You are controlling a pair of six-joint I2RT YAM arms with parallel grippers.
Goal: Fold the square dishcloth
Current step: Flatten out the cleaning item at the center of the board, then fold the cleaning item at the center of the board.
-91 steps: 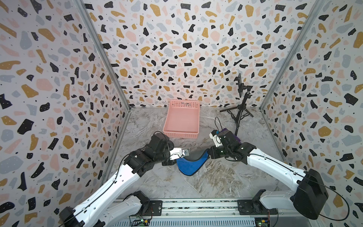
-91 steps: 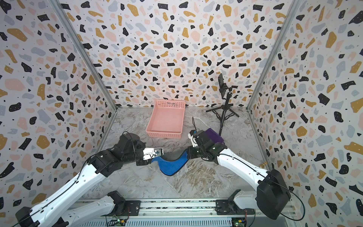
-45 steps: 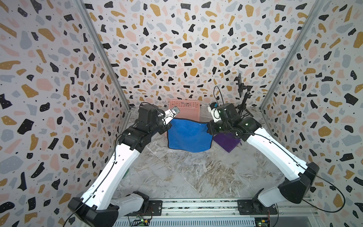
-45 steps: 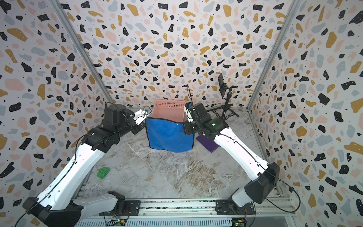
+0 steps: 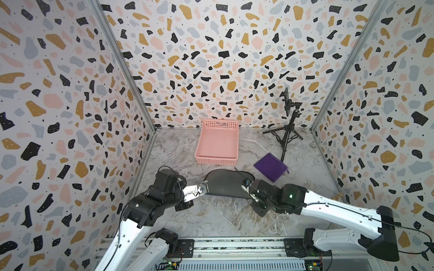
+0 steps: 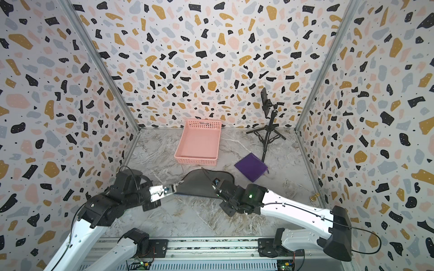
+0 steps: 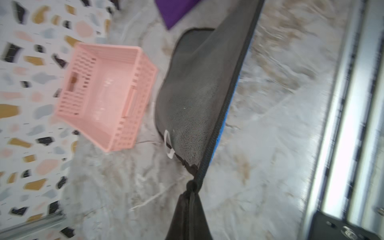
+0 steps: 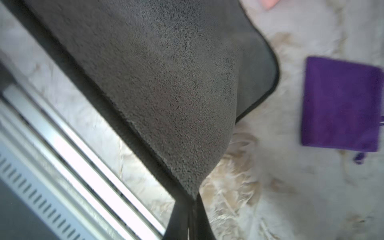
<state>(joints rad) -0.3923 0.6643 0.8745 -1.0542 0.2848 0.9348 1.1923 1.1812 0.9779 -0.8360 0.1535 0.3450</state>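
I should next move my left gripper outward and down, as the far edge is below and outward, and release the dishcloth's pinched corner at the dishcloth's far edge (image 5: 218,170).
The square dishcloth (image 5: 226,185) (image 6: 198,183) is dark grey on top with a blue underside. It lies low over the marble table in front of the pink basket, its near edge stretched taut between the two grippers. My left gripper (image 5: 204,188) (image 6: 174,187) is shut on the cloth's near left corner. My right gripper (image 5: 245,185) (image 6: 215,182) is shut on the near right corner. In the left wrist view the left gripper (image 7: 192,187) pinches the bunched corner, and the dishcloth (image 7: 197,83) shows a blue strip under its black hem. In the right wrist view the right gripper (image 8: 194,199) holds the grey dishcloth (image 8: 166,83).
A pink basket (image 5: 217,160) (image 6: 196,160) (image 7: 133,116) stands behind the cloth. A folded purple cloth (image 5: 270,166) (image 6: 251,166) (image 8: 340,104) lies to the right. A black tripod (image 5: 287,131) (image 6: 269,131) stands at the back right. A small brass object (image 5: 338,196) sits by the right wall.
Half a second ago both arms held the cloth high before the basket, blue face showing. Both have since come down and forward, and the cloth now lies grey face up.
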